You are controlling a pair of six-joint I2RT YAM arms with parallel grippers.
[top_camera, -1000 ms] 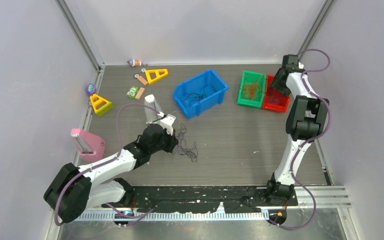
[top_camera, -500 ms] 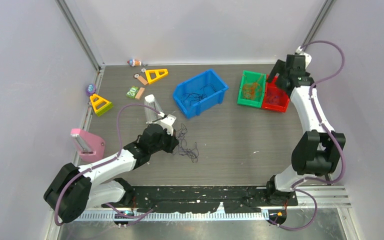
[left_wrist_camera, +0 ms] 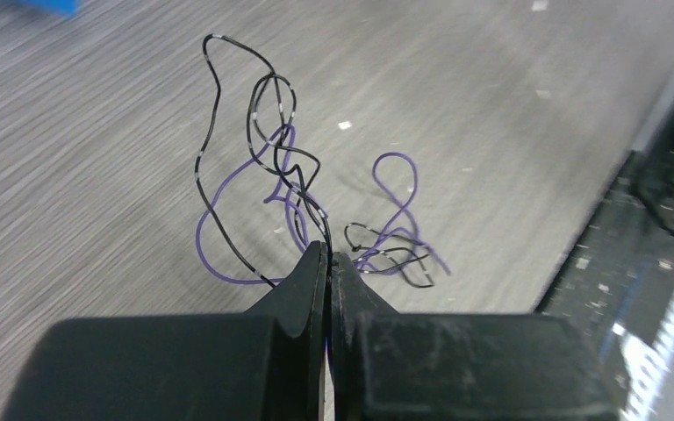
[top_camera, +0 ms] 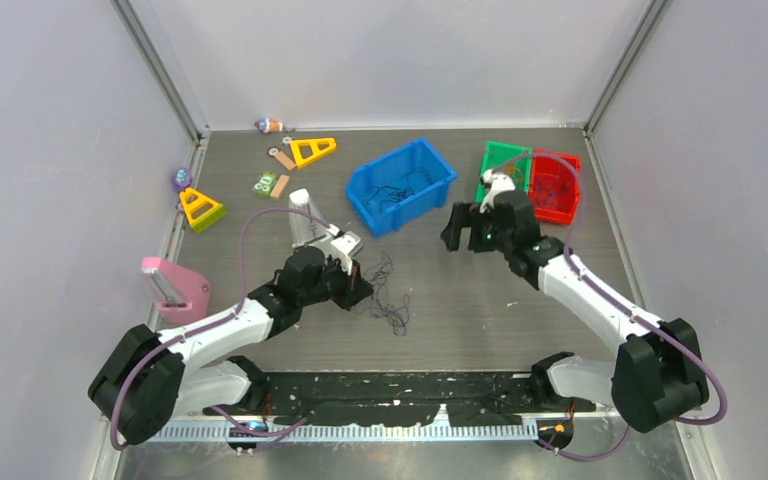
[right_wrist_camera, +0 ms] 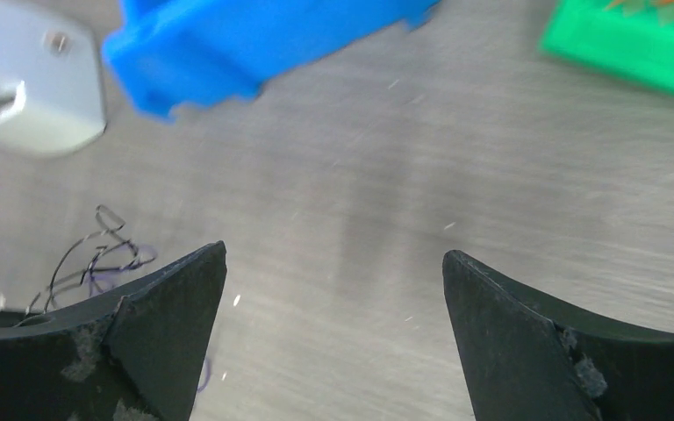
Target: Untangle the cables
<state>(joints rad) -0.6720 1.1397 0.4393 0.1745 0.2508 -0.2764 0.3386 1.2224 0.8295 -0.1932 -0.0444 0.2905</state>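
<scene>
I will next sweep my right gripper across, back and down onto the tangle's unheld near end, as that end is below it and to its left in the top view.
A small tangle of hair-thin black and purple cables lies on the grey table just right of my left gripper. In the left wrist view the left gripper is shut on the cables, with black and purple strands pinched between the tips and looping out ahead. My right gripper hangs open and empty above the table between the blue bin and the green bin. In the right wrist view its open gripper frames bare table, with the cables at far left.
A blue bin holding black wires stands behind the tangle. A green bin with orange wires and a red bin stand at the back right. A grey block, a pink holder and yellow toys are at left.
My right arm rose and swung from the red bin at the back right to the table's middle. My left gripper shifted slightly right with the cables.
</scene>
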